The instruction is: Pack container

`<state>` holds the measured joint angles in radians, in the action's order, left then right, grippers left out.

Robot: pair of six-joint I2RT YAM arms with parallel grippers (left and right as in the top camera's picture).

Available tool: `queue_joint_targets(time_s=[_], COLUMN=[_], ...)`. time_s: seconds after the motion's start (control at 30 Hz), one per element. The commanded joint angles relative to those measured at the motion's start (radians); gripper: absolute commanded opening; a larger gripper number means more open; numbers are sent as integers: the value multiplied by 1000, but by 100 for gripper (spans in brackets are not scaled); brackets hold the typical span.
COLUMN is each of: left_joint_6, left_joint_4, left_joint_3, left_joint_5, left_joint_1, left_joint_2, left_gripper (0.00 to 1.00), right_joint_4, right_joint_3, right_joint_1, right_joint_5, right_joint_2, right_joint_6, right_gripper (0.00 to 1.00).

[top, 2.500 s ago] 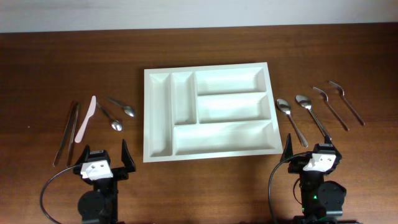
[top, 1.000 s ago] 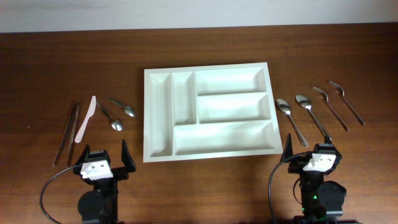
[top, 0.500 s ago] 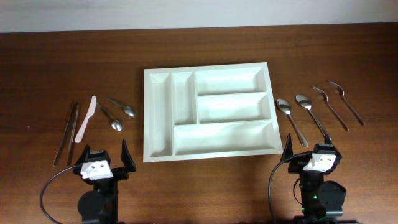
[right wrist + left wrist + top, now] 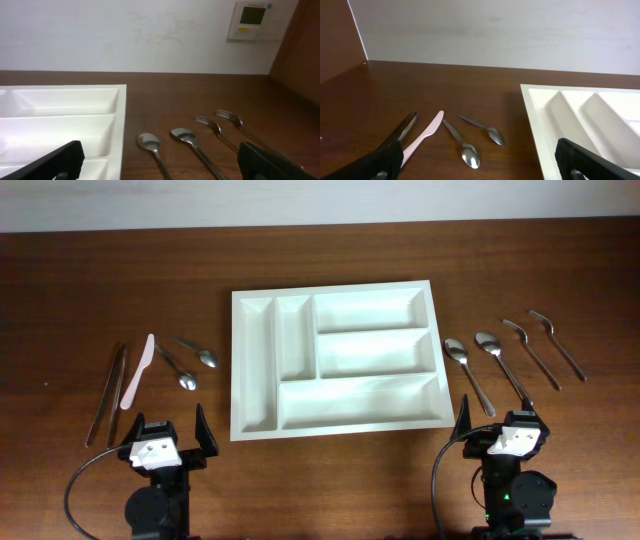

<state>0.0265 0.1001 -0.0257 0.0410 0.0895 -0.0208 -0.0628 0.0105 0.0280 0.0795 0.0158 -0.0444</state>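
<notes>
The right gripper moves outward next, tilting down onto the neck of the steel spoon (image 4: 465, 364) (image 4: 156, 152) nearest the container, because that spoon lies flat on the tabletop.
The white container (image 4: 238, 370) lies in the middle of the table with all five compartments bare; its rim shows in the left wrist view (image 4: 536, 120) and the right wrist view (image 4: 123, 125). To its left lie two small spoons (image 4: 187, 380) (image 4: 470, 156), a pink knife (image 4: 137, 370) (image 4: 424, 136) and two dark utensils (image 4: 108, 390). On its right are two spoons (image 4: 457, 350) (image 4: 148, 141) and two forks (image 4: 530, 350) (image 4: 210, 123). My left gripper (image 4: 165, 432) (image 4: 480, 170) is open near the front edge, holding nothing. My right gripper (image 4: 503, 425) (image 4: 160, 172) is open too, just short of the spoon handles.
A white wall borders the table's far side, with a small panel (image 4: 252, 19) mounted on it at the right. Bare wood lies between both grippers and the container's front rim.
</notes>
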Motion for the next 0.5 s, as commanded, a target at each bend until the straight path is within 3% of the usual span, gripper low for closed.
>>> queue_joint_targets(time_s=[0.0,0.23,0.47], left_joint_6=[-12,-12,-12], left_joint_4=[-5,-5,-5], left_joint_3=[8,8,8], left_joint_5=[-11,-11,-11], left_joint_1=[5,5,5], left_joint_2=[15,15,15], left_gripper=[99,99,99], right_joint_4=[16,19,-264], right_joint_3=[0,183,686], right_joint_1=[-7,0,51], right_joint_5=[-18,64,21], right_joint_2=[-6,116,593], right_joint_6=[73,72,23], right_gripper=[99,99,99])
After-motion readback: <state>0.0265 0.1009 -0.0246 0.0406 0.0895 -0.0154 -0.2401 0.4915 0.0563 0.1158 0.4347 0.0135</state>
